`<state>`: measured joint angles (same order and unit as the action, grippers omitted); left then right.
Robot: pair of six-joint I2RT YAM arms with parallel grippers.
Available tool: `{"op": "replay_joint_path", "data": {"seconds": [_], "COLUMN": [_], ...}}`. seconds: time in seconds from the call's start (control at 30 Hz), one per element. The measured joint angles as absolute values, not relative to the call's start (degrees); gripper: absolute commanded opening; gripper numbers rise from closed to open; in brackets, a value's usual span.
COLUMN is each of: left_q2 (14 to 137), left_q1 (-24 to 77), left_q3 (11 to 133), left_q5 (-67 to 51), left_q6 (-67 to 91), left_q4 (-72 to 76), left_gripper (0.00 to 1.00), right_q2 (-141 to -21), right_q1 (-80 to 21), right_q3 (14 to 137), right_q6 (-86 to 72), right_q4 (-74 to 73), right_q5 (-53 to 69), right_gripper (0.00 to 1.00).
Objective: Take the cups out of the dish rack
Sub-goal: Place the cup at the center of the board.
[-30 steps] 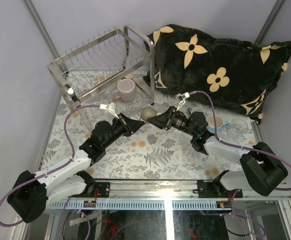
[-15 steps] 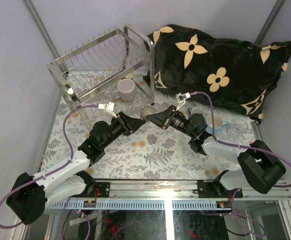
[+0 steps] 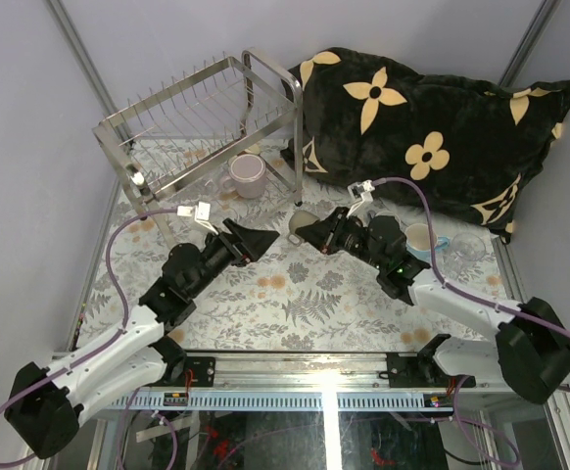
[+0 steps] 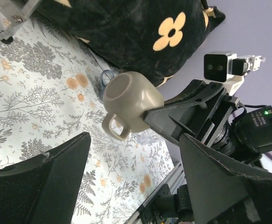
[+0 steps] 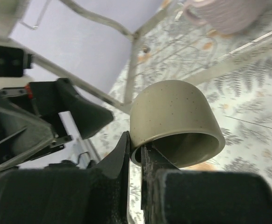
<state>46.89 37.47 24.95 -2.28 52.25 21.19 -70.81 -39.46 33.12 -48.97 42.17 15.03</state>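
Note:
My right gripper should next swing down and to its right in the top view, to the tabletop by the blue mug. It should turn the sideways cup upright, lower it and let it go.
A grey-beige cup [image 3: 302, 217] with a loop handle hangs above the table's middle. My right gripper [image 3: 311, 228] is shut on its rim [image 5: 135, 151], one finger inside the cup [image 5: 173, 116] and one outside. My left gripper [image 3: 265, 238] stands open just left of it, touching nothing; in its wrist view the cup [image 4: 129, 100] hangs beyond its spread fingers [image 4: 38, 177]. The silver wire dish rack [image 3: 202, 122] stands at the back left, with a pale pink mug [image 3: 247, 174] at its near right corner, under the top tier. A light blue mug [image 3: 424, 238] and a clear glass [image 3: 468, 245] stand on the table at the right.
A big black pillow with cream flowers [image 3: 432, 127] fills the back right, close behind the right arm. The floral tablecloth [image 3: 305, 304] covers the table. Grey walls close in on both sides. The rack's frame [image 5: 136, 56] and the pink mug [image 5: 229, 11] lie beyond the held cup.
My right gripper closed on the cup's rim. My left gripper opened, let the cup go and drew back to the left. The right arm has shifted slightly with the cup.

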Motion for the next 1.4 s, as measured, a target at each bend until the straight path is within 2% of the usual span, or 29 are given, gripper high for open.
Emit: {"op": "replay_joint_path", "data": {"seconds": [0.27,0.5,0.73,0.9,1.13,1.4], "left_q2": [41.9,42.3,43.1,44.2,44.2,44.0], "left_q1": [37.5,37.5,37.5,37.5,37.5,37.5], "left_q3": [21.7,21.3,19.9,19.2,18.5,18.0], "left_q5": [0.8,1.3,1.2,0.4,0.0,0.0], "left_q6": [50.2,48.7,48.3,48.3,48.5,49.0], "left_q4": [18.0,16.5,16.8,16.7,16.9,16.9], "left_gripper": [0.77,0.78,0.78,0.78,0.78,0.79], "right_q2": [-64.5,-70.5,-74.2,-76.0,-76.1,-75.6], "right_q1": [-39.5,-39.5,-39.3,-36.7,-26.7,-26.3], "right_q3": [41.0,53.4,56.1,56.1,52.1,49.8], "right_q6": [-36.7,-28.8,-24.4,-22.9,-21.9,-22.3], "right_q4": [11.9,-13.0,-28.9,-34.2,-33.6,-35.6], "right_q5": [2.2,-7.9,-17.1,-18.3,-13.8,-12.4], "right_gripper": [0.00,0.00,0.00,0.00,0.00,0.00]}}
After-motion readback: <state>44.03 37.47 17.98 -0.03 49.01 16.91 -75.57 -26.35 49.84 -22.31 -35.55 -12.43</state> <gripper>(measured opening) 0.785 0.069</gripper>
